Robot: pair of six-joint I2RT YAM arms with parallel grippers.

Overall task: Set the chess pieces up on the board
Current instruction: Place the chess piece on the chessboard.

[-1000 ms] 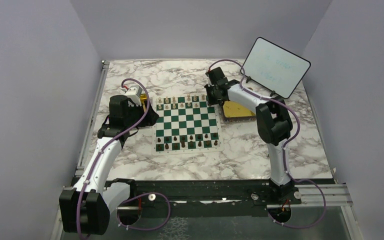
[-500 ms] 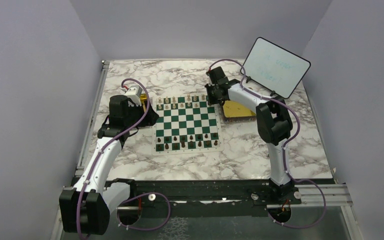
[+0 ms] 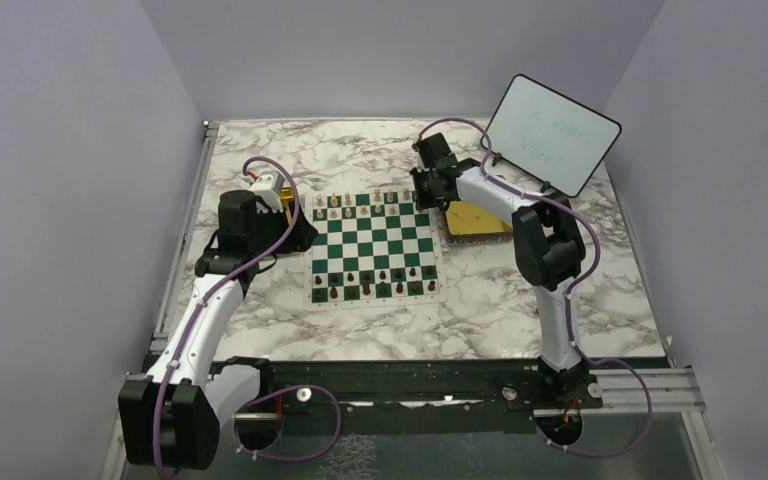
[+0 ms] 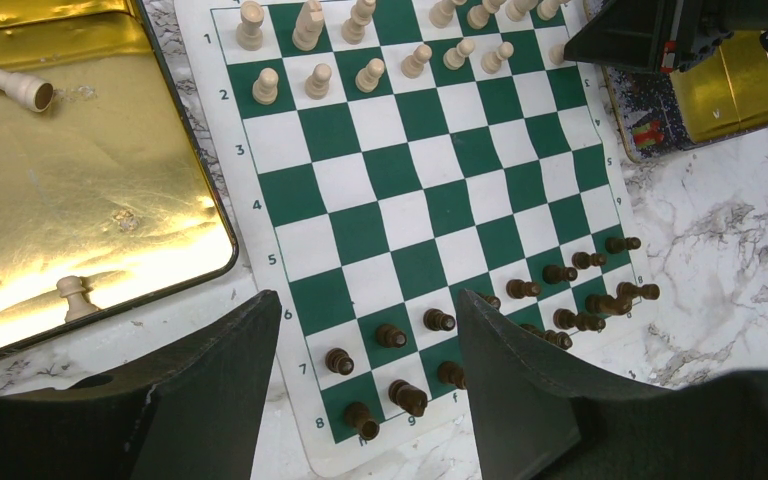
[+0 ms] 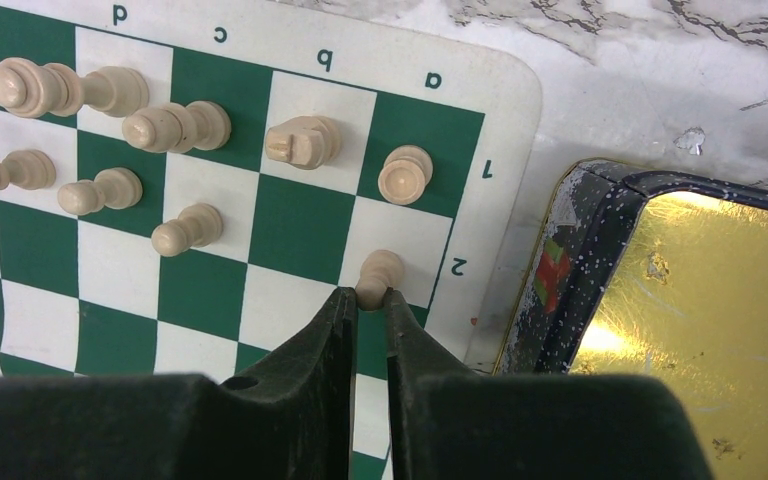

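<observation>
My left gripper needs to move across to the cream piece, turn to match it, and go down onto the piece's base point(image 4: 30, 92), because the piece is at an angle at the upper left in the wrist view.
The green and white board point(image 3: 373, 247) lies mid-table. Cream chess pieces point(image 3: 355, 205) fill its far rows and dark brown ones point(image 3: 375, 283) its near rows. My right gripper point(image 5: 370, 297) is shut on a cream pawn point(image 5: 378, 270), which stands on the white square by the "2" mark at the board's point(image 5: 300, 225) far right edge. Other cream pieces point(image 5: 175, 125) stand in the two rows beside it. My left gripper point(image 4: 365, 305) hangs open above the dark pieces point(image 4: 440, 320) at the board's point(image 4: 410, 200) left side, holding nothing.
A gold tray point(image 4: 90, 180) left of the board holds two lying cream pieces point(image 4: 75, 297). A second gold tray point(image 5: 700, 300) sits right of the board. A tilted whiteboard point(image 3: 552, 133) stands at the back right.
</observation>
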